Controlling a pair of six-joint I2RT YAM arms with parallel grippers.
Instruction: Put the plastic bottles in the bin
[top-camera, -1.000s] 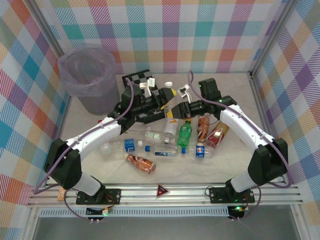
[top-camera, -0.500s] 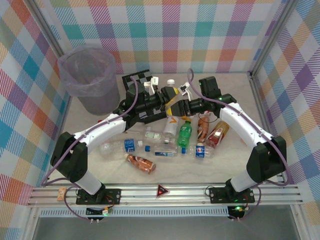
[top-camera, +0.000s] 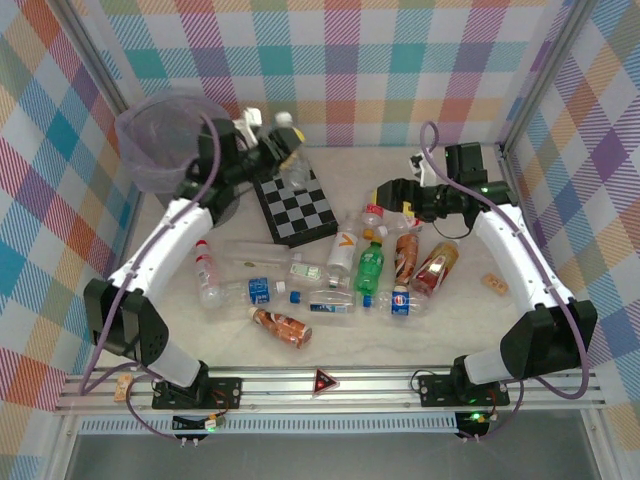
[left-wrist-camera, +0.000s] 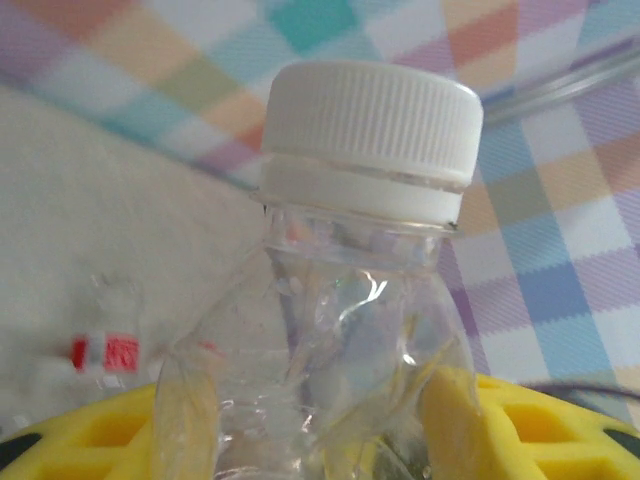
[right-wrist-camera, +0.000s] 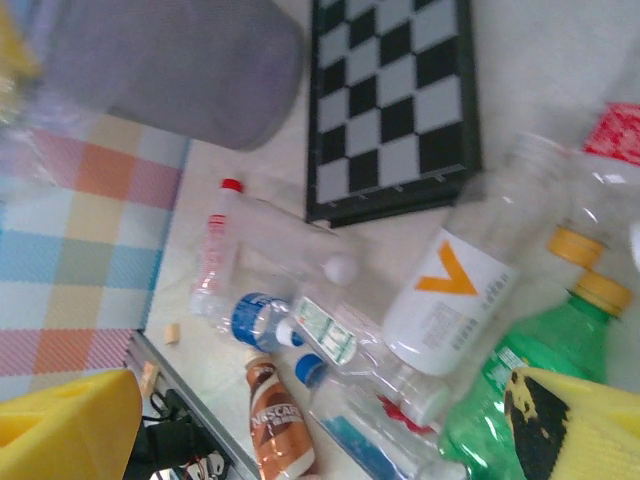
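Note:
I will move my left gripper sideways over the bin's opening (top-camera: 168, 140), then tip down to release the crumpled clear bottle, since it still hangs outside the bin's rim.
My left gripper (top-camera: 270, 142) is raised at the back left, beside the bin (top-camera: 140, 125), a grey wastebasket lined with a lilac bag. It is shut on a crumpled clear bottle (left-wrist-camera: 340, 330) with a white cap, which its yellow fingers (left-wrist-camera: 455, 420) squeeze from both sides. My right gripper (top-camera: 390, 195) hangs open and holds nothing, above the heap of plastic bottles on the table. In that heap lie a white bottle with an orange mark (right-wrist-camera: 450, 300), a green one (right-wrist-camera: 520, 390), a brown one (right-wrist-camera: 280, 430) and several clear ones (top-camera: 250, 292).
A black-and-white chequered board (top-camera: 295, 200) lies between the bin and the bottles. A small tan block (top-camera: 492, 283) sits at the right. Chequered walls and metal posts close in the table at the back and both sides.
Both grippers met over the middle of the table at one clear bottle. The left one shut on it and swung back left toward the bin. The right one opened and drew away to the right.

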